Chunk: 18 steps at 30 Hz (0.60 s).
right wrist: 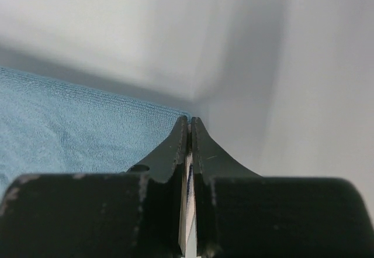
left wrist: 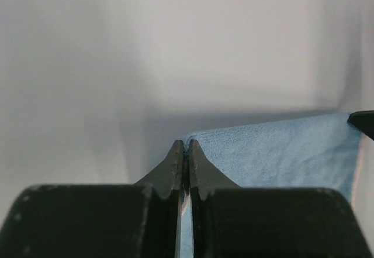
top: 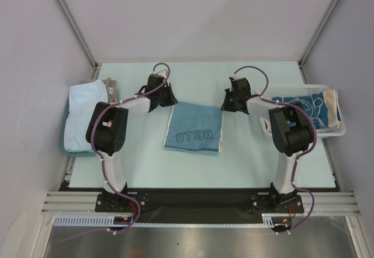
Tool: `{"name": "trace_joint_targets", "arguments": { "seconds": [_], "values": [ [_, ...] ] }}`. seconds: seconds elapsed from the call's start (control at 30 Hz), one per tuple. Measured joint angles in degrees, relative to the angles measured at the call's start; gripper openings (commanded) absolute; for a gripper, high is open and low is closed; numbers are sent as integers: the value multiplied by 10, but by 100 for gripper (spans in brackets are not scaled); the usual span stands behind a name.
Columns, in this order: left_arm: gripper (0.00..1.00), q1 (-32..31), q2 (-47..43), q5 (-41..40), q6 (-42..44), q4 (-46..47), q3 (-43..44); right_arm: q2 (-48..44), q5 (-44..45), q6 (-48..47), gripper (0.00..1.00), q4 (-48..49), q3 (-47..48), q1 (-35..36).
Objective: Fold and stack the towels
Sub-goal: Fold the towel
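Note:
The left gripper next carries the flat towel's pinched corner back over the lettering, to release it upon the towel's near corner on the tray's side (top: pixel 166 145).
A blue towel (top: pixel 196 128) with "HELLO" lettering is held up by its far edge over the middle of the table. My left gripper (top: pixel 171 101) is shut on its far left corner, and in the left wrist view the cloth (left wrist: pixel 280 152) runs off to the right of the closed tips (left wrist: pixel 186 144). My right gripper (top: pixel 225 106) is shut on the far right corner; its wrist view shows the towel (right wrist: pixel 70 123) left of the closed tips (right wrist: pixel 189 120), with a pale hem pinched between them. A folded light blue towel (top: pixel 82 114) rests at the left. A dark teal towel (top: pixel 312 107) with white line drawing lies in the basket.
A shallow teal tray (top: pixel 63 144) holds the light blue towel at the table's left edge, with a grey-beige cloth (top: pixel 110 85) to the right of it. A white mesh basket (top: pixel 333 130) stands at the right edge. Pale walls close in the back and sides.

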Motion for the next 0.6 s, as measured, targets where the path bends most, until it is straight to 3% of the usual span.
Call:
{"name": "trace_joint_targets", "arguments": {
  "seconds": [0.33,0.6],
  "values": [
    [0,1,-16,0,1,90,-17,-40,-6,0,1,85,-37,-7],
    [0,3,-100,-2,-12,129,-118,-140,7,0,1,127,-115,24]
  ]
}}
